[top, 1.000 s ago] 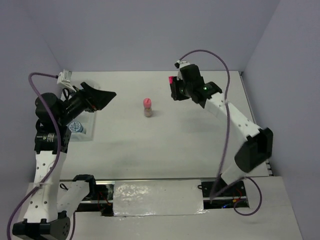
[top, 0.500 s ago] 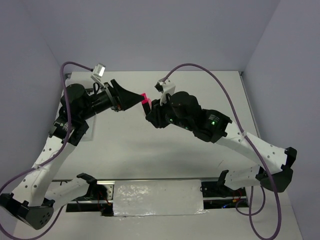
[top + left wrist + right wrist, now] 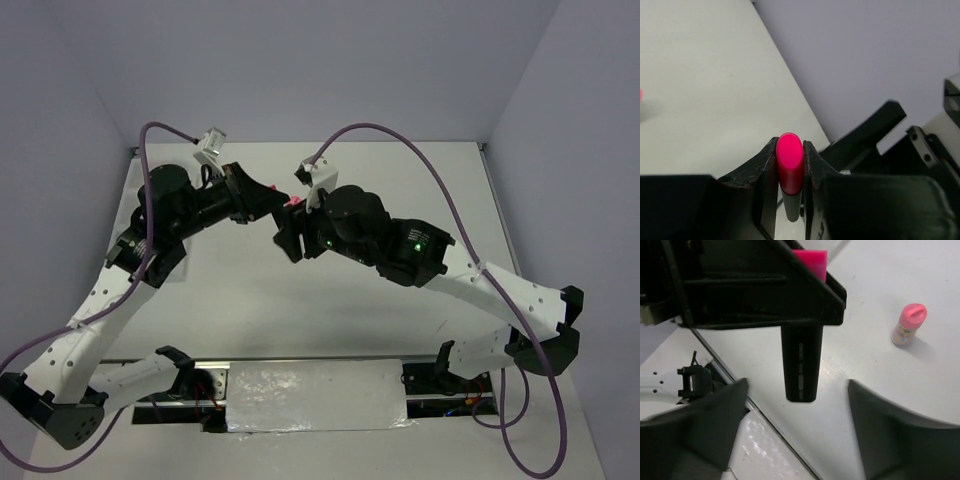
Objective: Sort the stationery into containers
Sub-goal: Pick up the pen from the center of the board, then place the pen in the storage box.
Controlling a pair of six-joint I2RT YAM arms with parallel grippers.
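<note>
My left gripper alone is holding the marker, so it needs to carry the marker to the left in the top view next, over the far end of the container, and let go of it there.
A short black marker with a pink cap point(image 3: 790, 159) hangs above the table's middle. My left gripper point(image 3: 790, 150) is shut on its cap, one finger on each side. In the right wrist view the marker's black barrel point(image 3: 801, 362) points down out of the left gripper's fingers point(image 3: 765, 295). My right gripper point(image 3: 797, 390) stands open, with its fingers wide on either side of the barrel's end and not touching it. From above, both grippers, left point(image 3: 275, 203) and right point(image 3: 288, 225), meet at the table's middle. A pink-capped tan tube point(image 3: 909, 324) stands upright on the table. The containers are hidden behind my left arm.
The white table point(image 3: 400, 180) runs back to the grey walls. A taped metal rail point(image 3: 315, 395) lies along the near edge between the arm bases. The purple cables point(image 3: 400, 135) arch over both arms.
Both arms swung in to meet at the middle. The right gripper, which carried the pink-capped marker, has opened and let go. The left gripper has shut on the cap.
</note>
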